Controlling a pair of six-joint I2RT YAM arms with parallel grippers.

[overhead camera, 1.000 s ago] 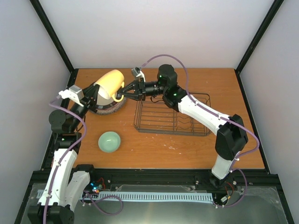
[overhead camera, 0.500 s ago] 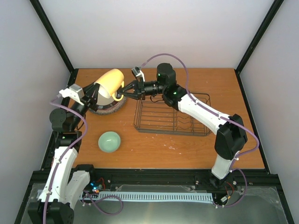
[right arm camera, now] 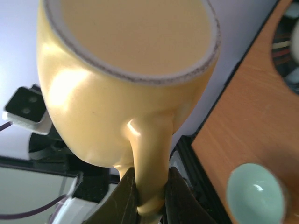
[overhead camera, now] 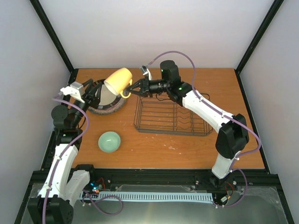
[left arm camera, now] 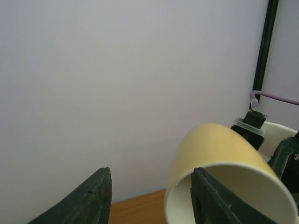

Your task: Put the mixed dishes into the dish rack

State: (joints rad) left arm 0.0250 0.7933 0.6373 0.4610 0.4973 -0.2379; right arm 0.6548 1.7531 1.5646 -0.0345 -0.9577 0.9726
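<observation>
My right gripper will next go down to the right in the top view and release the mug [overhead camera: 118, 80], because the rack's empty plate-side end [overhead camera: 148, 112] is below my gripper that way.
The yellow mug [overhead camera: 118, 80] hangs tilted in the air, open end toward the left arm, above the stack of plates [overhead camera: 111, 107] at the back left. My right gripper [overhead camera: 130, 91] is shut on the mug's handle [right arm camera: 149, 158], its fingers [right arm camera: 180, 196] on either side; the mug [right arm camera: 126, 70] fills that view. My left gripper [overhead camera: 91, 93] is open and empty, left of the mug over the plates. In the left wrist view the mug [left arm camera: 219, 154] sits beyond the open gripper [left arm camera: 149, 196]. The mint-green bowl [overhead camera: 109, 141] rests on the table. The black wire dish rack [overhead camera: 172, 115] is empty.
The rack stands right of the plates, under my right forearm. The bowl also shows in the right wrist view [right arm camera: 256, 193]. White walls with black corner posts [overhead camera: 56, 39] enclose the wooden table [overhead camera: 187, 149].
My left gripper has let go of the mug and stayed nearly in place. My right gripper has carried the mug up and to the right, toward the rack.
</observation>
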